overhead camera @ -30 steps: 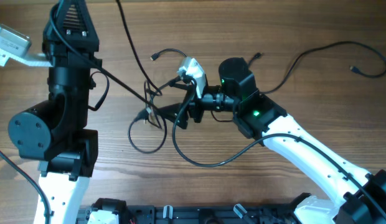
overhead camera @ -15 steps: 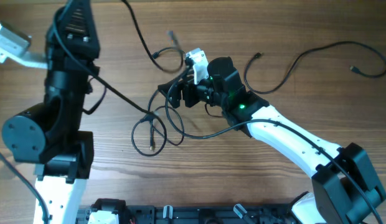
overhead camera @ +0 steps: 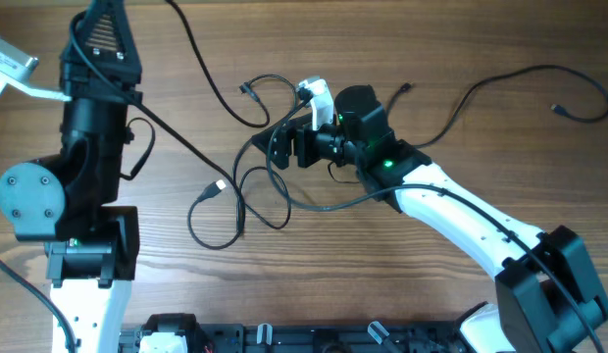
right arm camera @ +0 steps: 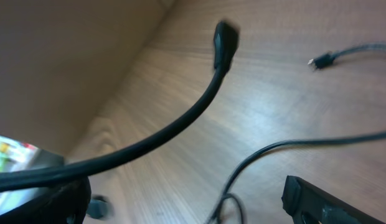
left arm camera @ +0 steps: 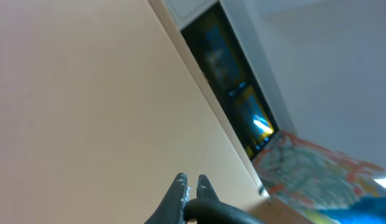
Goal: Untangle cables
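Observation:
My right gripper next turns and shifts left in the wrist view to straddle the cable, which slants ahead of it behind the black plug.
Several thin black cables [overhead camera: 247, 186] lie in tangled loops on the wooden table [overhead camera: 363, 284], left of centre. One metal-tipped plug [overhead camera: 210, 187] points left. Another cable [overhead camera: 500, 83] lies apart at the right. My right gripper [overhead camera: 281, 149] is open at the right side of the tangle. In the right wrist view its fingers [right arm camera: 180, 202] stand wide apart. A cable with a black plug [right arm camera: 224, 40] crosses close in front of them. My left gripper [left arm camera: 190, 182] is raised and points up at a wall. Its fingers are pressed together on a black cable [left arm camera: 224, 211].
A black rail [overhead camera: 304, 335] runs along the table's front edge. The left arm's body [overhead camera: 83, 186] stands over the left part of the table. A loose plug end [right arm camera: 319, 61] lies on the wood in the right wrist view.
The left arm has lowered slightly and pulled to the left. The cable loops slid left and a plug end came out. The right gripper moved down and back, staying at the tangle.

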